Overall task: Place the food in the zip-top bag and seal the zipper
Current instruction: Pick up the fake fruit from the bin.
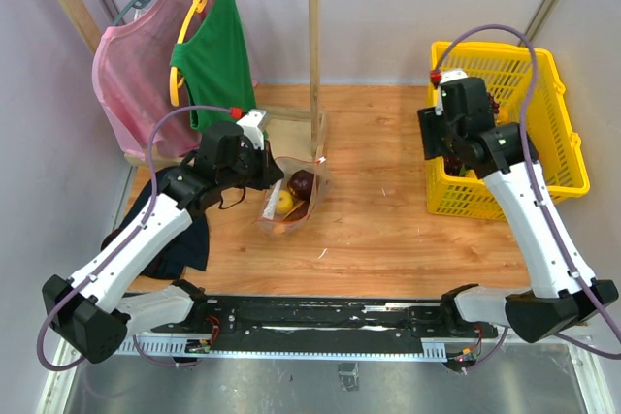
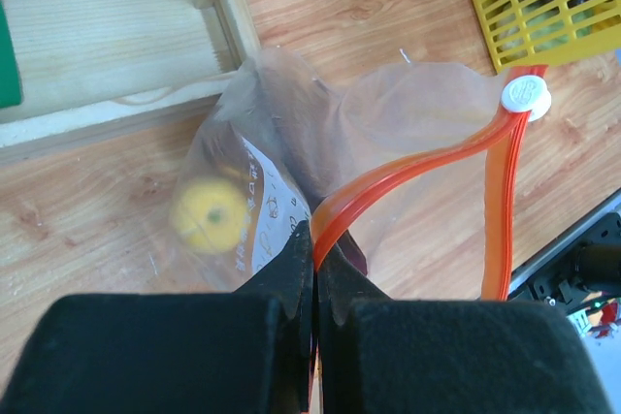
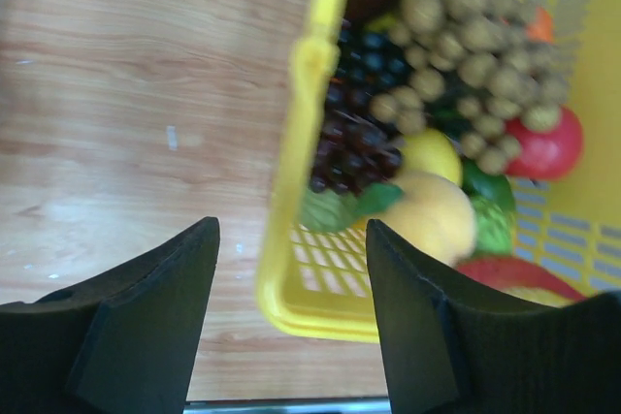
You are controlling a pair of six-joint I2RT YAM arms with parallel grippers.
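I will next move my right gripper past the rim of the yellow basket, and then I will lower it to the orange-yellow fruit (image 3: 433,219) inside.
The clear zip-top bag (image 1: 292,197) lies at mid-table, mouth open, with a yellow fruit (image 1: 283,203) and a dark purple one (image 1: 303,181) inside. My left gripper (image 1: 266,170) is shut on the bag's orange-red zipper (image 2: 427,156), pinching it at the fingertips (image 2: 315,244). The yellow fruit (image 2: 207,215) shows through the plastic, and the white slider (image 2: 526,95) sits at the strip's far end. My right gripper (image 3: 291,239) is open and empty, hovering above the left rim of the yellow basket (image 3: 309,94). An orange-yellow fruit (image 3: 437,215), a green bumpy ball (image 3: 492,227) and a red pepper (image 3: 505,273) lie in the basket.
The yellow basket (image 1: 563,143) stands at the right and also holds a tan ball cluster (image 3: 475,26) and a grape bunch (image 3: 354,138). A wooden clothes rack (image 1: 314,55) with a pink and a green garment stands at the back left. Dark cloth (image 1: 179,239) lies at the left.
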